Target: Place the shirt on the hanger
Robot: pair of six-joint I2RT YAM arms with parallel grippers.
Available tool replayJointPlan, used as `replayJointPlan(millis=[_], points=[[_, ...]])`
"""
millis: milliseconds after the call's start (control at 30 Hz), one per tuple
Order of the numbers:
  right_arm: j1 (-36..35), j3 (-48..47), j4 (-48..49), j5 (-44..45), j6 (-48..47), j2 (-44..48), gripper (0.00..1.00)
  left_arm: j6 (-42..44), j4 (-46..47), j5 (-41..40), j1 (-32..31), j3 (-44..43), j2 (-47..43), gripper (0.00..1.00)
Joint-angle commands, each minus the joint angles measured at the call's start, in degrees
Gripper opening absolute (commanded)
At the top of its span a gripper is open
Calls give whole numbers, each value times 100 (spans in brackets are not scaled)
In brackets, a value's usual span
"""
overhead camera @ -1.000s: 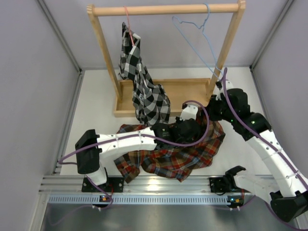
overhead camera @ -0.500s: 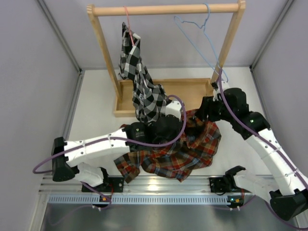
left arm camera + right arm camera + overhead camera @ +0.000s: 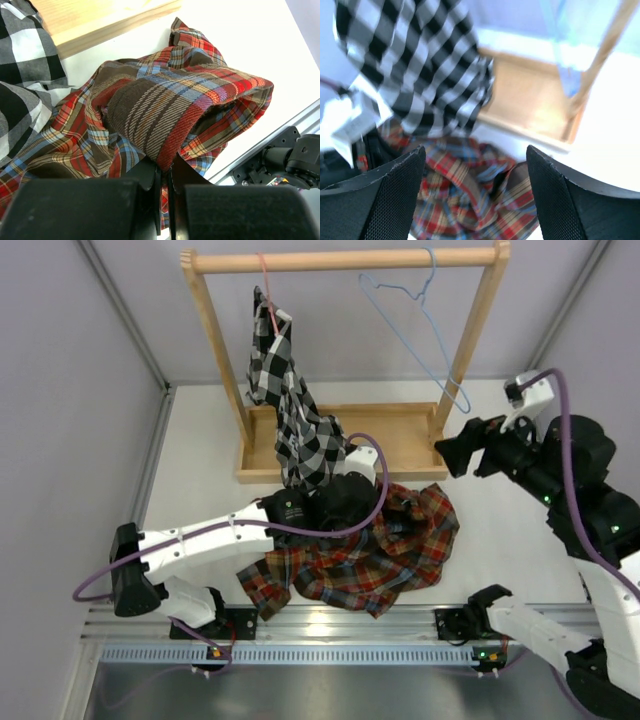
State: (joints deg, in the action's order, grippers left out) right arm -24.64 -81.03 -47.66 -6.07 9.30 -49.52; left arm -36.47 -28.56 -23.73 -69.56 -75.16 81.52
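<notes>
My right gripper moves outward next, onto the wire near the lower corner of the light-blue hanger, which is beyond my open fingers.
The red, orange and blue plaid shirt (image 3: 385,550) lies crumpled on the white table in front of the rack. My left gripper (image 3: 345,502) sits at the shirt's upper left edge, shut on a raised fold of it. In the left wrist view the gripper (image 3: 164,167) pinches the shirt (image 3: 165,105) between closed fingers. My right gripper (image 3: 450,455) hovers right of the rack's base, open and holding nothing. Its wrist view is blurred and shows the gripper (image 3: 475,150) spread wide above the shirt (image 3: 465,200). The light-blue wire hanger (image 3: 420,330) hangs bare on the rail's right end.
A wooden rack (image 3: 340,258) stands at the back with a wooden base tray (image 3: 400,425). A black-and-white checked shirt (image 3: 300,430) hangs from a pink-red hanger (image 3: 265,290) down onto the base, beside my left gripper. A metal rail (image 3: 300,625) borders the near edge.
My right gripper opened, let go of the plaid shirt and drew back up and to the right. The left arm swung left, still shut on the shirt, which shifted slightly.
</notes>
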Motion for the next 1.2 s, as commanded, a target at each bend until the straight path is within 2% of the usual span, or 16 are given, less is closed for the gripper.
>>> replayJointPlan(millis=[0,200,333,533,667,767,833,967,1000,1167], points=[[3,-991,-480,939,-393,-540,77,-115,26,70,21,53,-39,0],[433,-2161,-438,994,-875,-1595,74,-106,26,210,21,256,-101,0],[627,-2609,-26,572,-1641,-2262,74,-62,26,412,21,308,-101,0],[1023,-3295,231,-271,-1940,-3141,72,8,26,641,21,352,-22,0],[1180,-3480,231,-763,-1967,-3468,43,61,26,667,21,405,-22,0],[1243,-3463,222,-1273,-1923,-3556,32,96,26,650,21,431,-65,0],[1251,-3472,231,-1283,-1888,-3609,28,122,26,659,21,440,-92,0],[1251,-3489,318,-1257,-1871,-3758,12,140,26,650,21,475,-171,0],[1251,-3507,345,-1196,-1818,-3758,0,140,26,624,21,484,-188,0],[1260,-3533,652,-1178,-1590,-3653,0,105,26,536,21,563,-268,0]])
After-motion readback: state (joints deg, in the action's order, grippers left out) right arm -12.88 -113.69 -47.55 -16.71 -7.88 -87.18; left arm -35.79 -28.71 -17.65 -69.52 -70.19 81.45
